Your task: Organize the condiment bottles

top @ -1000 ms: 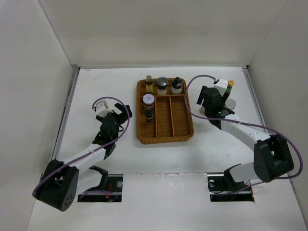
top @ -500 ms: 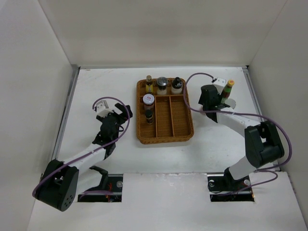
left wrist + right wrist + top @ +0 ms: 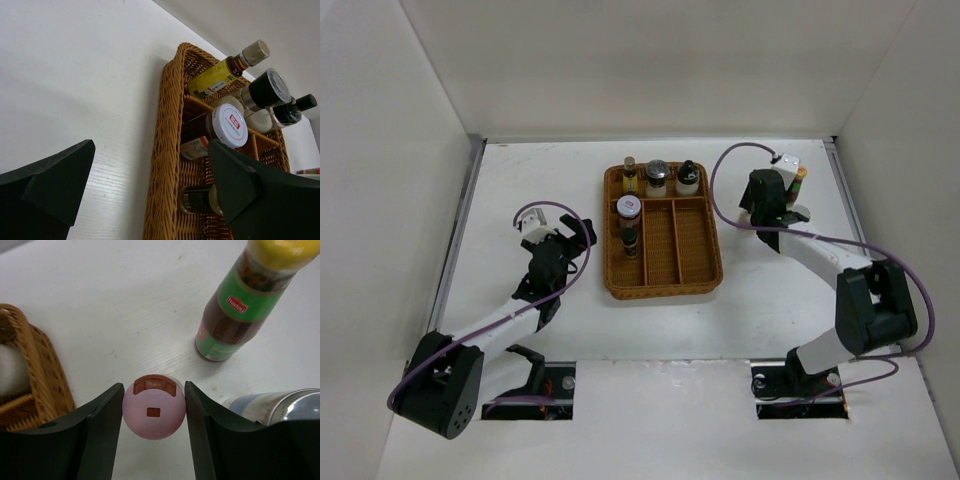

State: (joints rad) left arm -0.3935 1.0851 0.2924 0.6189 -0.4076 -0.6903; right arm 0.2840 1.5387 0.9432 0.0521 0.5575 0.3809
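Note:
The right gripper lifts, carries the jar to the left in the top view and lowers it to release next, since the tray's middle section [image 3: 661,222] is empty.
My right gripper [image 3: 154,412] is shut on the pink-lidded jar [image 3: 154,407], which is lifted just off the table; a finger presses each side of its lid. The yellow-capped sauce bottle [image 3: 235,315] stands just beyond it and a blue-label jar [image 3: 275,405] stands beside it. From the top view this gripper [image 3: 775,205] is right of the wicker tray [image 3: 663,292]. The tray holds a yellow-label bottle [image 3: 630,176], a silver-lidded shaker [image 3: 656,178], a black-capped bottle [image 3: 689,177], a white-lidded jar [image 3: 629,207] and a dark jar [image 3: 631,241]. My left gripper [image 3: 570,235] is open and empty, left of the tray.
The tray's left rim [image 3: 167,125] is close ahead of my left gripper [image 3: 150,150]. The tray's middle and right long compartments hold nothing. White walls stand close on the left, back and right of the table.
My right gripper has lifted the pink-lidded jar a little, beside the sauce bottle. The left arm has not moved.

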